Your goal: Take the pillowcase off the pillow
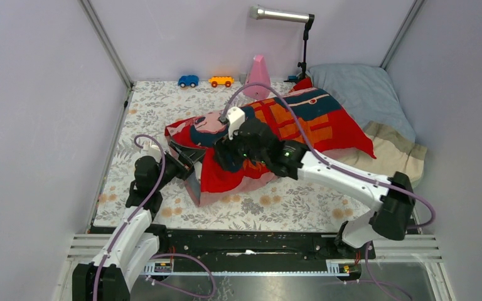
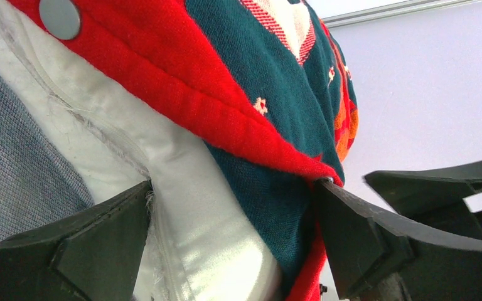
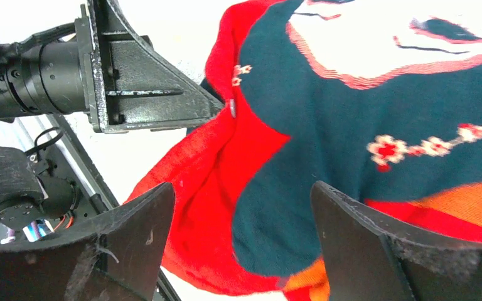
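Observation:
My left gripper should hold at the pillowcase's open end next and close its fingers around the white pillow's corner, because that corner bulges between both open fingers.
The pillowcase, red, orange and dark teal, lies bulging in the middle of the floral floor. The white pillow shows only at the case's open near-left end; in the top view the case hides all but a small patch of it. My left gripper is open at that end. In the left wrist view, the left gripper has its jaws straddling the pillow's corner and the case's red hem, with both fingertips against cloth. My right gripper hovers open just above the pillowcase. In the right wrist view, nothing is pinched in the right gripper.
A grey-blue pillow with a beige end lies at the back right, touching the case. Two toy cars, a pink cone and a lamp stand line the back wall. Side walls stand close.

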Tool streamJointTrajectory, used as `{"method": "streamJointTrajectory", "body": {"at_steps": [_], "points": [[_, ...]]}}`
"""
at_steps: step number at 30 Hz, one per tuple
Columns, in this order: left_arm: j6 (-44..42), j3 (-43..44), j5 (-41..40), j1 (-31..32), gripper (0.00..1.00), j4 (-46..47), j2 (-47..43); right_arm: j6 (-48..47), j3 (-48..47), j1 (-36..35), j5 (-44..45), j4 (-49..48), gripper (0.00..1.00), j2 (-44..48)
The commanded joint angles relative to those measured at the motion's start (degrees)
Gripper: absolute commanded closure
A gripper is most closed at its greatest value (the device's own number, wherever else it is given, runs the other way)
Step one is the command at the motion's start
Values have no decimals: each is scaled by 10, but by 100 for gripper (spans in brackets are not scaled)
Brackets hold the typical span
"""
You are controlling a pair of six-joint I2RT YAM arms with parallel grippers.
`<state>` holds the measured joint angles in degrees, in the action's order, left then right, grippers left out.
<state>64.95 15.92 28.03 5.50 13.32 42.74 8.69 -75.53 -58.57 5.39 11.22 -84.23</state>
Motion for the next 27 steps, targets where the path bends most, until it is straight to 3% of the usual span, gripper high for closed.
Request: {"method": "streamJointTrajectory", "body": {"at_steps": [1,14,18,23,27], "points": [[4,12,19,1,1,45,-13,3,-25,-3,-83,-23,16,-49],[-3,11,60,0,1,92,-20,22,-57,-3,-133,-62,24,-128],[-12,18,77,0,1,90,-15,40,-47,-3,-108,-91,47,-126],[-49,39,51,-4,1,8,-30,79,-11,2,-36,-123,98,-95],[-93,72,-16,-7,1,-111,-47,119,20,40,-40,-129,100,-75]]}}
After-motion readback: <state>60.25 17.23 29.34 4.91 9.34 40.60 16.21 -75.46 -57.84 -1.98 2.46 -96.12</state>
